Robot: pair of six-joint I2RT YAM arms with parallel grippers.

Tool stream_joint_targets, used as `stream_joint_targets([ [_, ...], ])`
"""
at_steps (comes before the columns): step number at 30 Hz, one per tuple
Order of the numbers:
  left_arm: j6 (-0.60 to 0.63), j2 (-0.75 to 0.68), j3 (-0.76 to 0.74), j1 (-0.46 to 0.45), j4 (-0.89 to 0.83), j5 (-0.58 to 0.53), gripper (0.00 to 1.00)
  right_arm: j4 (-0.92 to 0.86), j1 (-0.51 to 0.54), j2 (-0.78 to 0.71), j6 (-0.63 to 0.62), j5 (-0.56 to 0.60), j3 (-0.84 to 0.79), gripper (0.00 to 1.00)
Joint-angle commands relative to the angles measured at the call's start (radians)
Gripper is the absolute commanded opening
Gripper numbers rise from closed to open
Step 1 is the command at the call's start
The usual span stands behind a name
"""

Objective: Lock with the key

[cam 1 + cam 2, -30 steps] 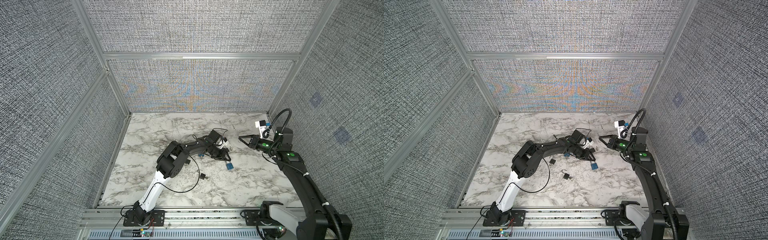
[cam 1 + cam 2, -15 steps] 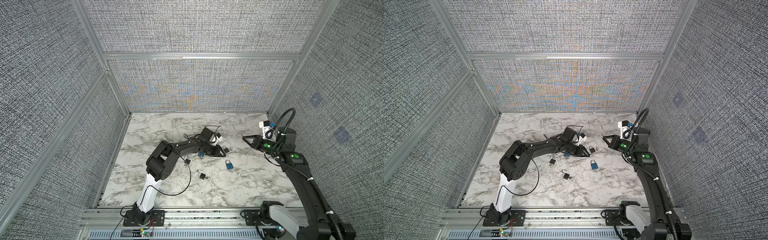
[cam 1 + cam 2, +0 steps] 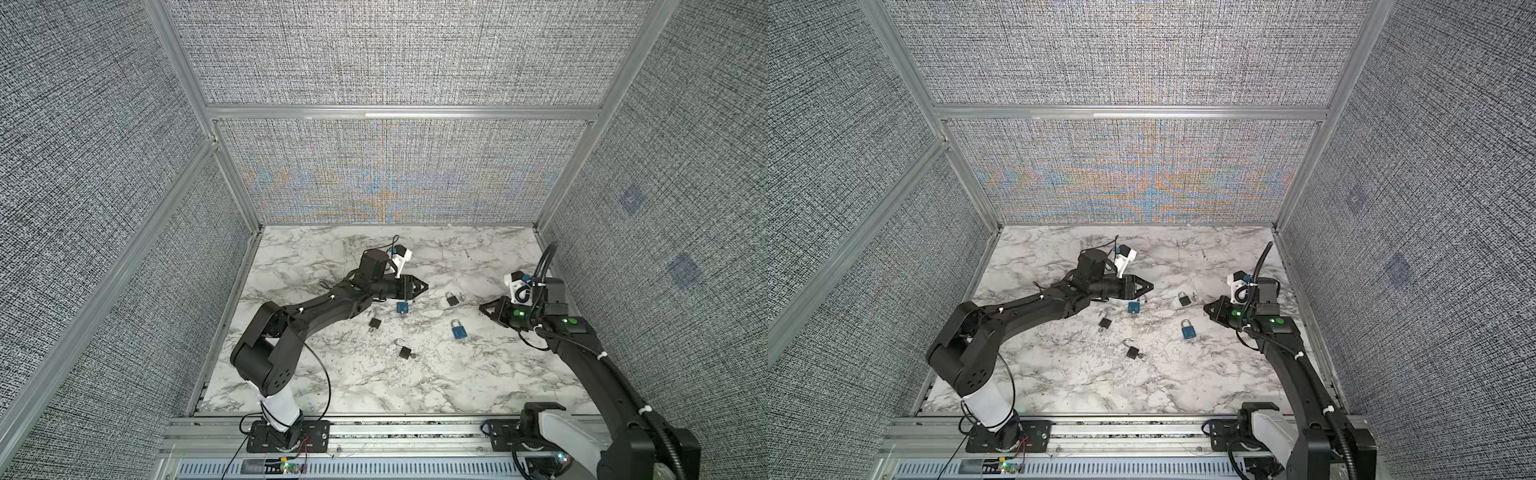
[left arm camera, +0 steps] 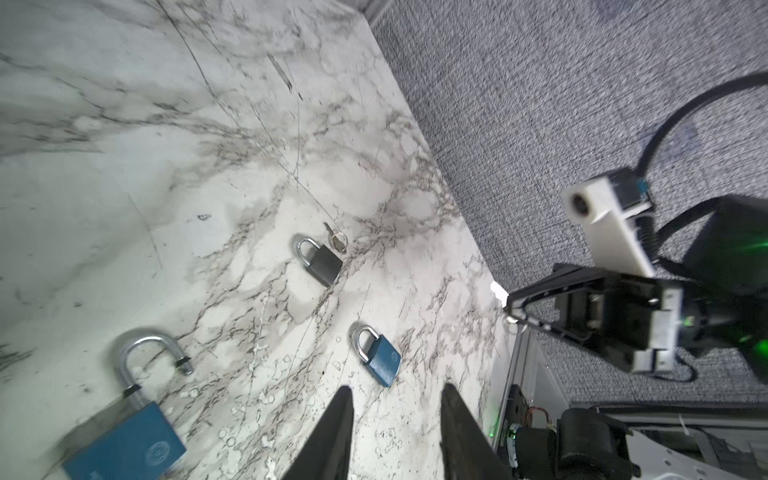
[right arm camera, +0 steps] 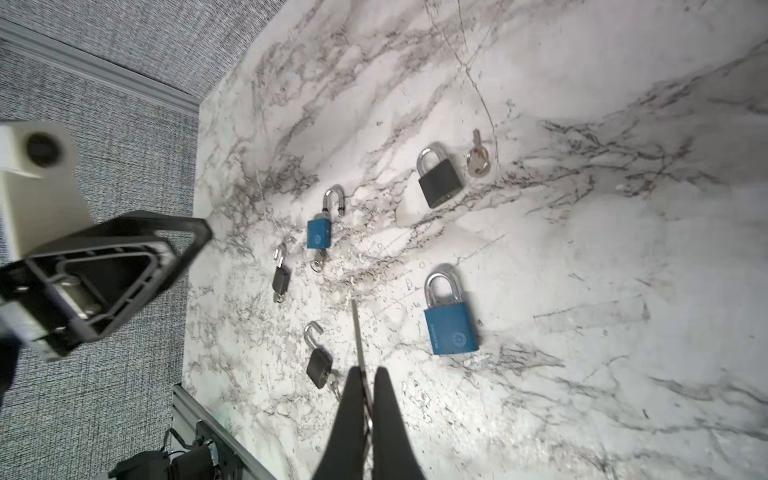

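I need to move my right gripper down to the bare tabletop right next to the closed blue padlock and let go of the key there, because that spot is below.
My right gripper [image 5: 368,372] is shut on a key [image 5: 356,332], whose thin metal blade sticks out past the fingertips. In both top views it hovers at the right [image 3: 484,308], above the marble table [image 3: 478,374]. A blue padlock [image 5: 451,328] with its shackle shut lies just ahead of it. A second blue padlock [image 3: 402,307] with an open shackle lies under my left gripper [image 3: 424,286]. The left gripper [image 4: 397,397] is open and holds nothing.
A dark padlock [image 3: 451,298] with a shut shackle lies beside a loose key [image 5: 478,160]. Two small black padlocks [image 3: 375,323] [image 3: 404,352] with open shackles lie mid-table. Grey fabric walls [image 3: 395,174] close in three sides, and a metal rail [image 3: 395,432] runs along the front.
My left gripper has drawn back from the shut blue padlock toward the rear left, leaving it on the table. My right gripper has moved toward the front, still shut on the key.
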Motion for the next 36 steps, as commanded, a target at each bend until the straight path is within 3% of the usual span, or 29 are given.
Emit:
stream_joint_targets([
  [1,-0.044,-0.051,-0.05,0.02,0.113,-0.007,0.38,0.038,0.029,0.038,-0.009,0.046,-0.024,0.0],
  [7,-0.057,-0.113,-0.116,0.045,0.144,-0.027,0.38,0.098,0.096,0.154,-0.021,0.103,-0.053,0.0],
  [20,-0.065,-0.103,-0.133,0.054,0.146,-0.003,0.38,0.141,0.103,0.321,-0.046,0.157,-0.044,0.0],
  [28,-0.074,-0.086,-0.132,0.053,0.152,0.013,0.38,0.171,0.103,0.369,-0.043,0.18,-0.056,0.0],
  [36,-0.078,-0.06,-0.12,0.054,0.151,0.042,0.38,0.175,0.102,0.411,-0.049,0.184,-0.042,0.07],
])
